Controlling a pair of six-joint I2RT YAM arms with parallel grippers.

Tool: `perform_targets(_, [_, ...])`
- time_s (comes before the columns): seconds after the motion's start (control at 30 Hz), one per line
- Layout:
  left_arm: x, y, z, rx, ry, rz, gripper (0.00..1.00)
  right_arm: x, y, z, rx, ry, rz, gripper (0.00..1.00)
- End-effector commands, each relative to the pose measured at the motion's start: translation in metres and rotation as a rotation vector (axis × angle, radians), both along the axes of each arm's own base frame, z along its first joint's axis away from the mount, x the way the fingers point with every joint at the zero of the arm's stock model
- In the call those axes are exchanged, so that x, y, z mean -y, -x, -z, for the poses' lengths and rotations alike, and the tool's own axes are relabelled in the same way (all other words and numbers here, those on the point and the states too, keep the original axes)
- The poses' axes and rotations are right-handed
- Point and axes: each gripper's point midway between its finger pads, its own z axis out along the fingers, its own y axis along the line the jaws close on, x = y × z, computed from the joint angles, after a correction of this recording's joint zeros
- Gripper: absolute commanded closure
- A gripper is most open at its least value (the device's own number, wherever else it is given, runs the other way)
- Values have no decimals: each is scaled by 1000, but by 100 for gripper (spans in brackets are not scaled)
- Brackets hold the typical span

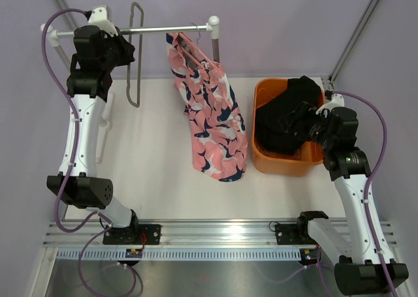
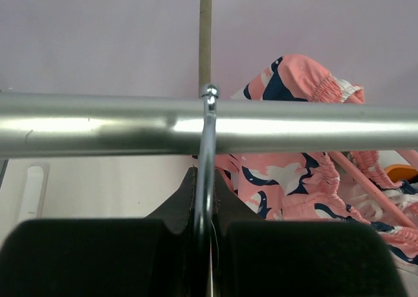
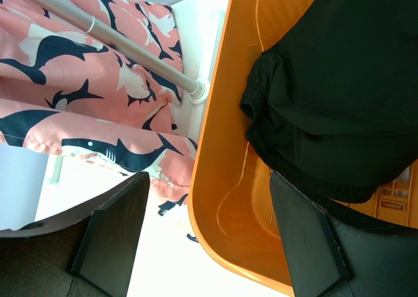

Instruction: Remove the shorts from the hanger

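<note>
The tip of the bare hanger's hook already reaches across the metal bar, so the robot's left gripper will next move down to set the hook on the bar and let go of it.
Pink shark-print shorts (image 1: 209,114) (image 2: 287,179) (image 3: 98,81) hang from a pink hanger (image 2: 366,183) on the metal rail (image 1: 163,29) (image 2: 98,124). Left of them a bare grey wire hanger (image 1: 135,81) is held up with its hook across the same rail, not yet hung there. My left gripper (image 1: 127,49) (image 2: 208,179) is shut on its frame, by the hook (image 2: 207,134), just below the rail. Black shorts (image 1: 281,114) (image 3: 339,81) lie in the orange bin (image 1: 281,165) (image 3: 215,147). Over the bin my right gripper (image 1: 304,117) (image 3: 208,176) stands open and holds nothing.
The rack's upright post (image 1: 213,46) (image 3: 130,46) comes down to the table just behind the pink shorts, next to the bin. Part of the grey hanger sticks out behind the rail. Grey walls close in the white table on three sides.
</note>
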Motion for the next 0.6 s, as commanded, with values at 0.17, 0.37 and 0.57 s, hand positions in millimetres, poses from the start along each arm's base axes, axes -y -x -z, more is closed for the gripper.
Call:
perform_targets(0.17, [-14, -15, -6, 23, -41, -60, 100, -5, -2, -19, 54, -3, -17, 17])
perform_targets(0.37, [-18, -15, 12, -18, -50, -79, 96, -8, 0, -17, 53, -8, -26, 17])
perform_targets(0.57, [-23, -7, 14, -19, -52, -110, 82, -8, 2, -14, 47, -7, -26, 17])
